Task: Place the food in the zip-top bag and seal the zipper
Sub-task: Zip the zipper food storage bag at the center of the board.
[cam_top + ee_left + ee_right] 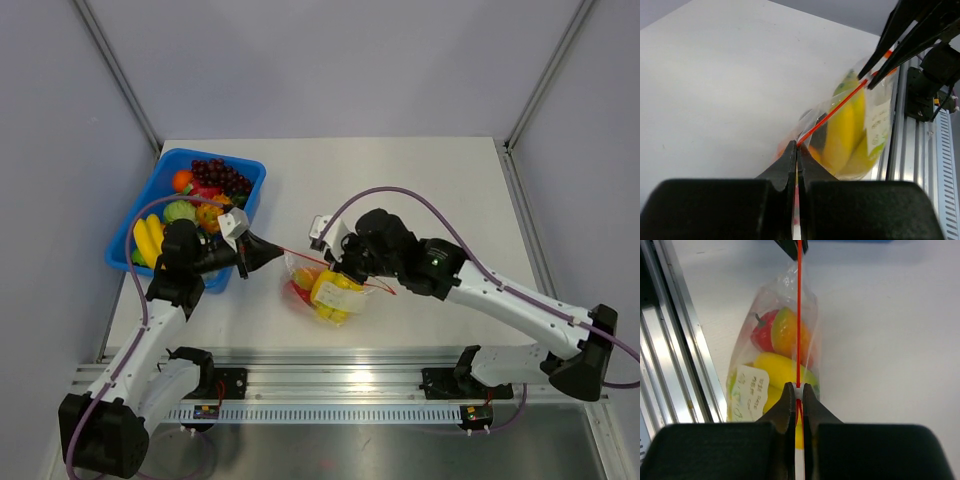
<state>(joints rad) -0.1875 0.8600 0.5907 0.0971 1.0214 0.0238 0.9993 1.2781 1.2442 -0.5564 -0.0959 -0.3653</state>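
Observation:
The robot's right gripper will pull the slider to the right in the top view to the zipper's split end (pixel 391 291), because that part of the zipper is still open, and will then move outward to let go.
The clear zip-top bag (pixel 325 292) hangs just above the table between my two grippers, holding the food: yellow pieces (pixel 777 369), a red one (pixel 761 333) and an orange one (pixel 789 335). The red-orange zipper (pixel 799 315) is pulled taut in a straight line. My left gripper (pixel 796 145) is shut on the zipper's left end (pixel 812 131). My right gripper (pixel 797 388) is shut on the zipper at its white slider (pixel 798 389), partway along the strip. In the top view the left gripper (pixel 276 250) and right gripper (pixel 345 272) sit at either side of the bag.
A blue tray (pixel 121 250) with more toy fruit, grapes (pixel 220 177) and bananas (pixel 148 238), stands at the back left behind the left arm. The metal rail (pixel 340 380) runs along the near table edge, close to the bag.

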